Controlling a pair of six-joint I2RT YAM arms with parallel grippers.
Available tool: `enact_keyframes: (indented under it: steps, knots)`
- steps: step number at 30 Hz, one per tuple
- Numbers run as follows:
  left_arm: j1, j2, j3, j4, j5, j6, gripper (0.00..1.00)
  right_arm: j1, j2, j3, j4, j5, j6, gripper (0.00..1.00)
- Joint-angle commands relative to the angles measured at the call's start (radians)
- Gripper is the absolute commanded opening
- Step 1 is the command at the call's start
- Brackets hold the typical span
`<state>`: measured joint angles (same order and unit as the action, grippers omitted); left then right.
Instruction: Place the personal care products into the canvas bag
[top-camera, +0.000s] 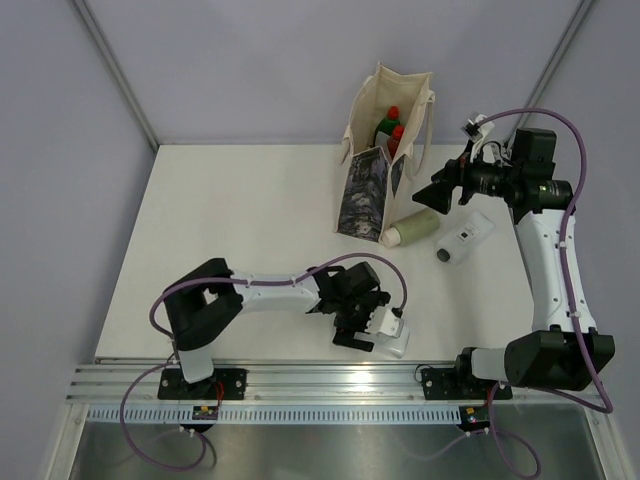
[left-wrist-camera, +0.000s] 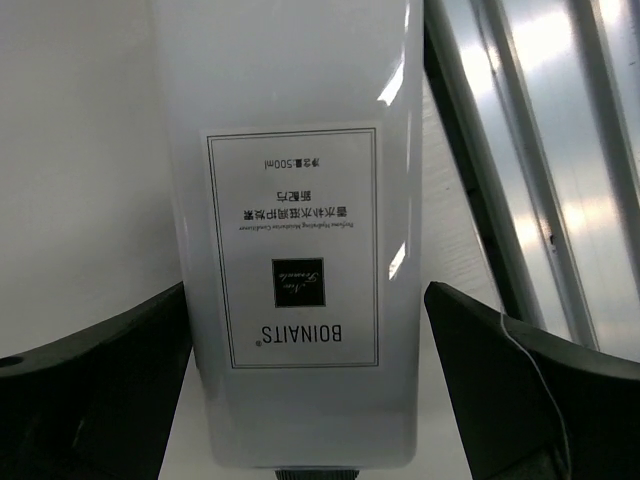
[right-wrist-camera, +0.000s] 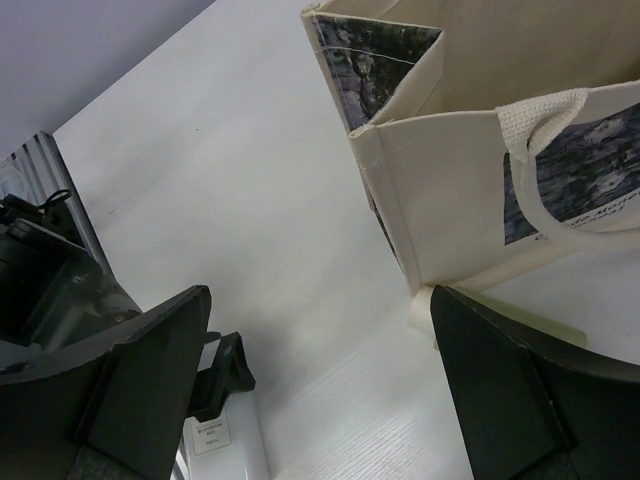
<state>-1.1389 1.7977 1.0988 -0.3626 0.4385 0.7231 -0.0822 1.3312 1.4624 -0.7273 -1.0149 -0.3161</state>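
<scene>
Next, my right gripper swings back and straddles the flat white bottle's loose end (top-camera: 397, 343) (right-wrist-camera: 238, 455), which lies back from it and which my left gripper leaves uncovered.
The canvas bag (top-camera: 415, 110) stands at the back of the table, with a red bottle (top-camera: 397, 140) and a dark green red-capped bottle (top-camera: 385, 130) upright inside. A pale green cylinder (top-camera: 413, 227) lies beside the bag's front corner. One flat white bottle (top-camera: 466, 238) lies to its right. My left gripper (top-camera: 365, 325) is open and straddles the other flat white bottle (left-wrist-camera: 300, 150) near the front edge. The left finger touches it and a small gap shows at the right finger. My right gripper (top-camera: 437, 192) is open and empty, above the table right of the bag (right-wrist-camera: 470, 200). The clear and peach bottles are out of view.
The metal rail (top-camera: 300, 380) runs along the table's near edge, close in front of the left gripper's bottle. In the right wrist view the cylinder's end (right-wrist-camera: 422, 305) peeks out below the bag, and the left gripper's white bottle (right-wrist-camera: 230, 450) shows at the bottom left.
</scene>
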Motion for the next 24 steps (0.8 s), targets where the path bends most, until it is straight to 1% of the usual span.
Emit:
enact_keyframes:
  steps: [1, 4, 6, 8, 9, 10, 11, 12, 13, 14, 15, 16, 17, 18, 19, 20, 21, 22, 23, 24]
  knots:
    - [-0.007, 0.055, 0.030, 0.076, -0.087, -0.037, 0.99, -0.017, -0.035, -0.023, 0.016, -0.056, 0.005, 0.99]
    - [-0.007, 0.094, 0.059, 0.090, -0.125, -0.098, 0.89, -0.019, -0.041, -0.039, 0.014, -0.071, 0.011, 1.00]
    - [-0.007, 0.097, 0.065, 0.100, -0.153, -0.147, 0.67, -0.019, -0.049, -0.051, 0.009, -0.077, 0.005, 0.99]
    - [0.005, 0.088, 0.055, 0.114, -0.162, -0.195, 0.35, -0.019, -0.052, -0.056, -0.003, -0.079, -0.027, 1.00]
    - [0.016, 0.060, 0.046, 0.137, -0.156, -0.227, 0.12, -0.019, -0.053, -0.059, -0.027, -0.083, -0.046, 0.99]
    - [0.045, 0.042, 0.021, 0.146, -0.135, -0.285, 0.05, -0.019, -0.055, -0.059, -0.043, -0.088, -0.069, 0.99]
    - [0.062, 0.022, 0.009, 0.171, -0.112, -0.321, 0.01, -0.019, -0.055, -0.059, -0.066, -0.094, -0.139, 0.99]
    - [0.108, -0.024, -0.003, 0.180, -0.059, -0.406, 0.00, -0.019, -0.055, -0.057, -0.120, -0.103, -0.184, 1.00]
    - [0.137, -0.049, -0.031, 0.189, -0.017, -0.448, 0.00, -0.019, -0.055, -0.057, -0.151, -0.108, -0.237, 1.00]
    - [0.163, -0.076, -0.051, 0.221, 0.035, -0.485, 0.00, -0.019, -0.056, -0.057, -0.185, -0.114, -0.359, 1.00]
    - [0.192, -0.105, -0.077, 0.253, 0.145, -0.522, 0.00, -0.019, -0.055, -0.060, -0.255, -0.119, -0.421, 1.00]
    - [0.246, -0.168, -0.106, 0.287, 0.198, -0.586, 0.00, -0.019, -0.050, -0.063, -0.285, -0.119, -0.486, 1.00]
    - [0.267, -0.196, -0.163, 0.350, 0.248, -0.615, 0.00, -0.018, -0.047, -0.066, -0.319, -0.120, -0.615, 0.99]
    - [0.293, -0.221, -0.184, 0.372, 0.340, -0.643, 0.00, -0.018, -0.043, -0.074, -0.395, -0.128, -0.688, 1.00]
    - [0.336, -0.242, -0.200, 0.396, 0.379, -0.693, 0.00, -0.018, -0.034, -0.080, -0.437, -0.135, -0.766, 1.00]
    - [0.355, -0.268, -0.220, 0.412, 0.419, -0.709, 0.00, -0.016, -0.026, -0.085, -0.496, -0.149, -0.973, 1.00]
    - [0.390, -0.276, -0.223, 0.413, 0.493, -0.735, 0.00, -0.011, -0.004, -0.096, -0.644, -0.169, -1.100, 0.99]
    - [0.405, -0.279, -0.223, 0.410, 0.526, -0.760, 0.00, -0.001, 0.008, -0.103, -0.711, -0.169, -1.232, 0.99]
    - [0.419, -0.271, -0.218, 0.381, 0.552, -0.769, 0.00, 0.042, 0.017, -0.114, -0.768, -0.162, -1.412, 1.00]
    - [0.432, -0.267, -0.203, 0.366, 0.600, -0.775, 0.00, 0.071, 0.022, -0.143, -0.794, -0.133, -1.448, 0.99]
